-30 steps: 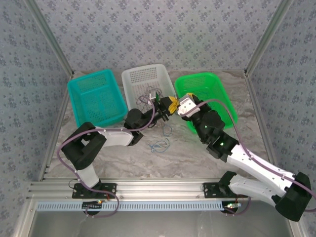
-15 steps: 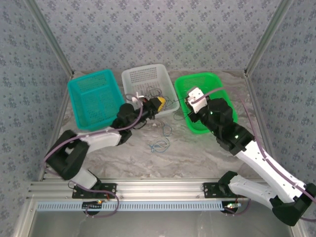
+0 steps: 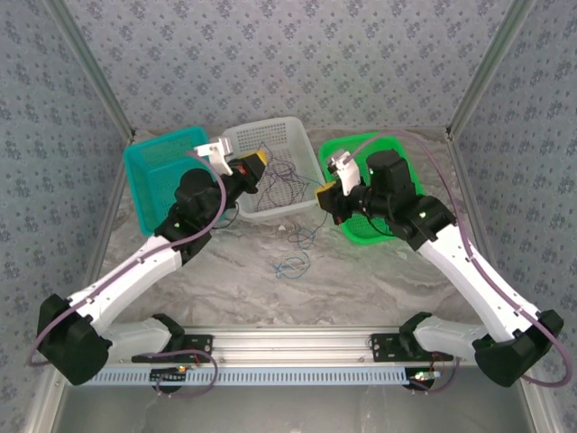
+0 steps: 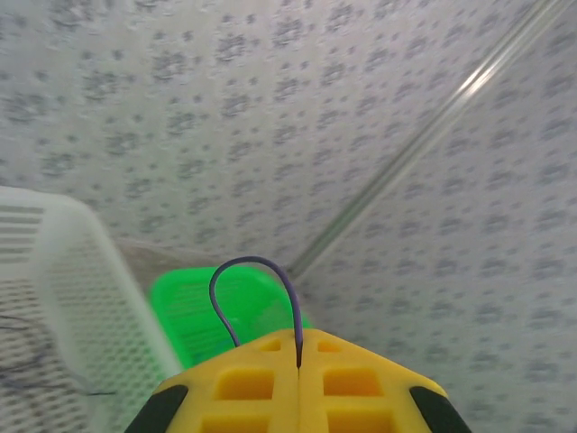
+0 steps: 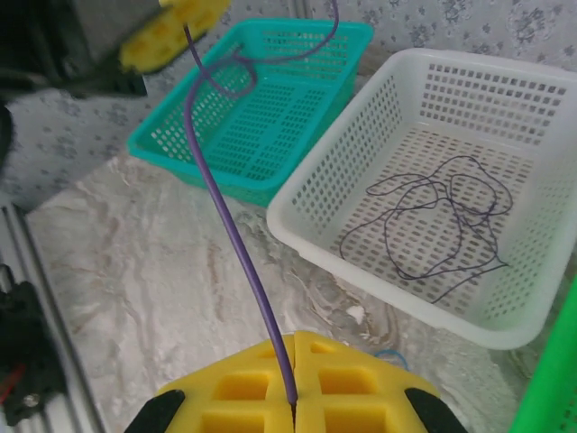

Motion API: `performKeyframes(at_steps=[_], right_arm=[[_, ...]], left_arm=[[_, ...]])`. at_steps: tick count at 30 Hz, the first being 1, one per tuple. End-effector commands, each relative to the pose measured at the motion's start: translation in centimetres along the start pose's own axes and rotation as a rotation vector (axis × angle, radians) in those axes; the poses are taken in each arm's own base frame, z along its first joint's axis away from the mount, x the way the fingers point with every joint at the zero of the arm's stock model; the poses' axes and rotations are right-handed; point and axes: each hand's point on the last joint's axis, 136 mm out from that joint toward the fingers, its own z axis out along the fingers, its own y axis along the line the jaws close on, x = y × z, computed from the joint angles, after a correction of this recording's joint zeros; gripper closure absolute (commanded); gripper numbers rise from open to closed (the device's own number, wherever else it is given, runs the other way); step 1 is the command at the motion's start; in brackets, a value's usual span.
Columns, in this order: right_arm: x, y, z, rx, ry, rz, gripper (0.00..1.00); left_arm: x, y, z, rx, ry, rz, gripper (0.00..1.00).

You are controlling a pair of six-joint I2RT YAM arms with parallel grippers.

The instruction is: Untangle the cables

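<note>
My right gripper is holding the purple cable and will next move outward over the far end of the white basket and release it there. That end of the basket is farther outward than my gripper.
A dark purple cable (image 5: 236, 244) is stretched between both grippers above the white basket (image 3: 270, 135). My left gripper (image 3: 257, 165) is raised near the basket's left rim and is shut on one end; a short loop of that cable (image 4: 255, 267) sticks out of the closed yellow jaws (image 4: 298, 343). My right gripper (image 3: 323, 195), at the basket's right corner, is shut on the same cable (image 5: 293, 341). Thin dark loops of cable (image 3: 287, 180) hang between them, and more lie inside the basket (image 5: 433, 212). A blue cable (image 3: 291, 264) lies coiled on the table.
A teal basket (image 3: 171, 176) stands at the left and a green basket (image 3: 397, 162) at the right, partly under my right arm. The marble table (image 3: 343, 280) has open room in front of the baskets. Patterned walls close the cell on three sides.
Both grippers drew apart. The left went up and left, the right stayed near the white basket's right corner, and the left jaws closed on the purple cable, now stretched between them.
</note>
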Motion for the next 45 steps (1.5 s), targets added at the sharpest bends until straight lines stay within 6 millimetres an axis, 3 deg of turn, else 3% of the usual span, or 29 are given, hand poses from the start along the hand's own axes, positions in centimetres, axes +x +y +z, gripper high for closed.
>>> performKeyframes(at_steps=[1, 5, 9, 13, 16, 17, 18, 21, 23, 27, 34, 39, 42, 43, 45], right_arm=[[-3.0, 1.1, -1.4, -0.094, -0.049, 0.085, 1.0], [-5.1, 0.9, -0.7, -0.107, -0.039, 0.074, 1.0], [-5.7, 0.3, 0.9, -0.137, 0.022, 0.084, 1.0], [-6.0, -1.9, 3.0, -0.101, 0.043, 0.091, 1.0], [-6.9, -5.2, 4.7, -0.003, 0.019, 0.104, 1.0], [-7.0, -6.4, 5.4, 0.033, 0.017, 0.12, 1.0], [-7.6, -7.7, 6.0, 0.064, -0.006, 0.131, 1.0], [-8.4, -10.8, 8.0, 0.126, -0.044, 0.18, 1.0], [-9.0, -12.0, 9.4, 0.13, -0.059, 0.204, 1.0], [-9.6, -12.7, 12.1, 0.094, -0.049, 0.227, 1.0], [-9.0, -14.3, 15.9, 0.103, -0.018, 0.247, 1.0], [-5.9, -16.7, 19.8, 0.137, 0.099, 0.305, 1.0], [-2.1, -17.8, 21.7, 0.167, 0.232, 0.367, 0.85], [-1.0, -17.9, 22.2, 0.171, 0.265, 0.376, 0.75], [0.5, -17.9, 22.6, 0.179, 0.314, 0.377, 0.39]], left_arm=[[-1.2, 2.4, 0.3, -0.101, -0.032, 0.245, 1.0], [-2.3, 2.7, 2.0, -0.099, -0.033, 0.366, 1.0], [-3.6, 4.2, 3.8, -0.152, -0.052, 0.469, 1.0], [-4.2, 5.4, 5.3, -0.184, -0.047, 0.525, 1.0], [-4.2, 5.8, 6.1, -0.21, -0.009, 0.536, 0.74], [-4.2, 5.9, 6.1, -0.219, -0.004, 0.533, 0.56], [-4.2, 6.0, 5.9, -0.224, -0.004, 0.534, 0.45], [-4.4, 6.3, 5.0, -0.248, -0.01, 0.54, 0.24], [-4.3, 6.4, 4.1, -0.261, -0.012, 0.542, 0.17], [-3.7, 7.1, 1.8, -0.284, -0.003, 0.533, 0.15], [-1.7, 8.5, -3.6, -0.316, -0.018, 0.415, 0.13], [0.7, 10.2, -6.5, -0.356, 0.022, 0.335, 0.13], [2.3, 11.1, -8.0, -0.376, 0.058, 0.293, 0.12], [2.9, 11.5, -8.5, -0.382, 0.071, 0.279, 0.12], [3.9, 11.8, -9.0, -0.379, 0.093, 0.258, 0.12]])
